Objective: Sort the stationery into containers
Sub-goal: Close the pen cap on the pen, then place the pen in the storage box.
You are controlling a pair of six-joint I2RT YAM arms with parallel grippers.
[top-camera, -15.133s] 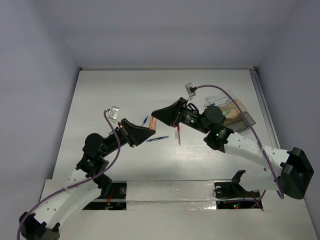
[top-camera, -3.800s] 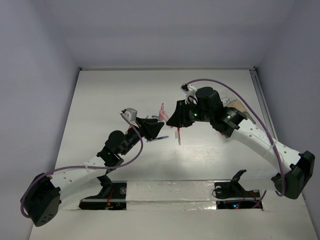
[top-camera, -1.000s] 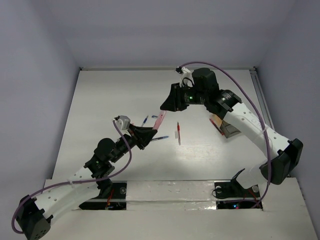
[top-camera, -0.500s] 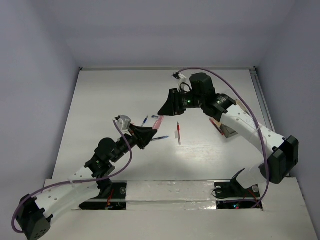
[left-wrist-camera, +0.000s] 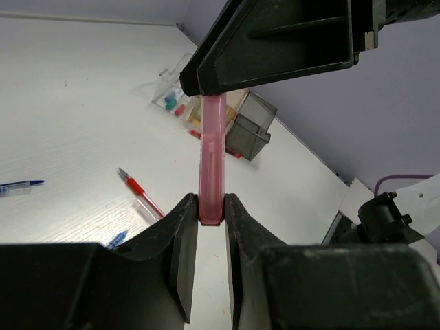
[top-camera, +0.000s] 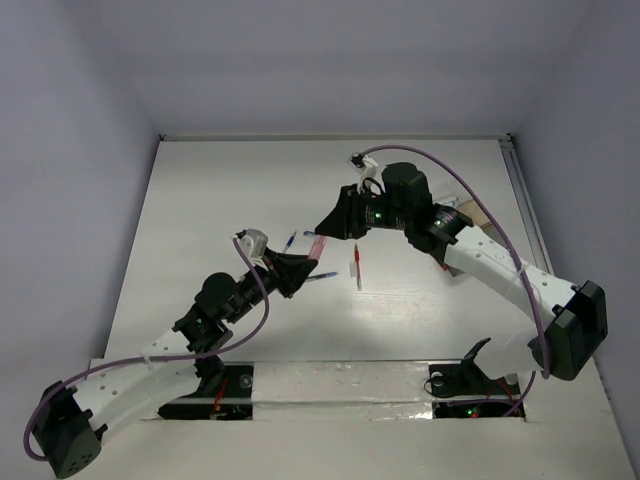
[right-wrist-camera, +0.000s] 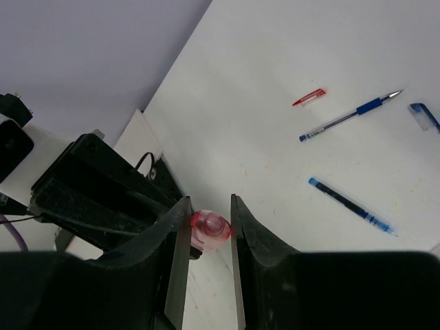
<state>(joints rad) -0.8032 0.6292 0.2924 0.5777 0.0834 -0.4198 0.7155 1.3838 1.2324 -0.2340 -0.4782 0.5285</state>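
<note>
The tan container (top-camera: 477, 212) is below my right gripper and to its right in the top view, so I will next move my gripper across and down to let go of the pink piece (top-camera: 318, 245) inside it.
The pink translucent piece (top-camera: 318, 245) hangs in the air between both grippers. My left gripper (left-wrist-camera: 212, 213) is shut on its near end (left-wrist-camera: 212, 151). My right gripper (right-wrist-camera: 211, 206) is shut on its other end (right-wrist-camera: 210, 229), and both pads touch it. From above, the right gripper (top-camera: 326, 231) meets the left gripper (top-camera: 303, 262) over the table's middle. A red pen (top-camera: 357, 268) and two blue pens (top-camera: 290, 241) (top-camera: 322, 276) lie on the table below. The containers (left-wrist-camera: 237, 120) stand at the right, clear, tan and grey; the clear one holds small green and red items.
A red cap (right-wrist-camera: 309, 97) and a blue cap (right-wrist-camera: 426, 115) lie near the blue pens (right-wrist-camera: 350, 113) (right-wrist-camera: 350, 205). In the top view the right arm hides most of the containers (top-camera: 472, 212). Grey walls enclose the white table (top-camera: 220, 190).
My right gripper has moved down onto the pink piece, at its far end. The left arm has shifted slightly and still holds the piece.
</note>
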